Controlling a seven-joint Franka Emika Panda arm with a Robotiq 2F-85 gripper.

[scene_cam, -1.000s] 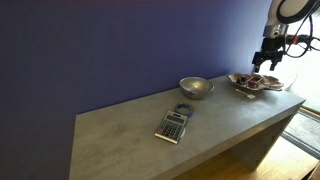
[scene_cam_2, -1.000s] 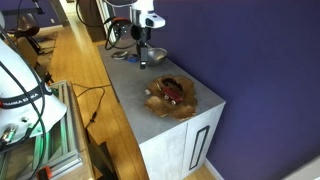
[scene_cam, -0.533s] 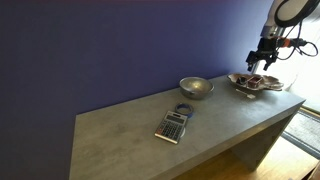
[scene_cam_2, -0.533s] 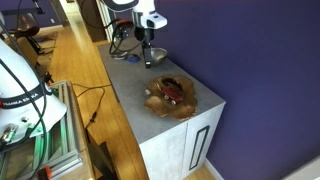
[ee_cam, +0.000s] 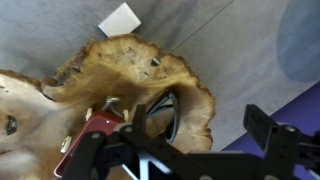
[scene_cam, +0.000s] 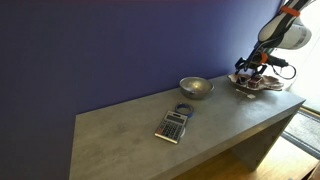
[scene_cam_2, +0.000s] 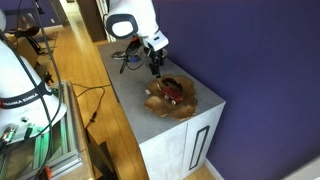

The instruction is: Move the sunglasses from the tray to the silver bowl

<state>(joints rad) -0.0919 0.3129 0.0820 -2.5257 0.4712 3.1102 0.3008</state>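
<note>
The sunglasses' thin dark frame (ee_cam: 172, 114) already shows between the gripper's open fingers, so the gripper needs to move down into the tray next, with its fingers passing on either side of that frame.
The sunglasses (ee_cam: 160, 112) lie in the tray (ee_cam: 130, 65), a pale wavy-rimmed dish with a brownish inside; one dark lens with a thin frame shows. In the exterior views they are only a dark spot in the tray (scene_cam_2: 172, 92). My gripper (ee_cam: 180, 150) is open, its jaws spread wide just above the tray and either side of the sunglasses. It hangs low over the tray in both exterior views (scene_cam: 250, 68) (scene_cam_2: 155, 67). The tray (scene_cam: 257, 85) (scene_cam_2: 185, 108) sits at the table's end. The silver bowl (scene_cam: 196, 87) stands beside it, toward the table's middle.
A red object (ee_cam: 95, 133) lies in the tray next to the sunglasses. A grey calculator (scene_cam: 173, 125) lies near the table's front edge. A white card (ee_cam: 120, 18) lies on the table in front of the tray. The table edge runs close behind the tray (scene_cam_2: 205, 120).
The gripper has tilted and come down from above the table toward the tray, and now sits low over the sunglasses. The sunglasses, tray and bowl have not moved.
</note>
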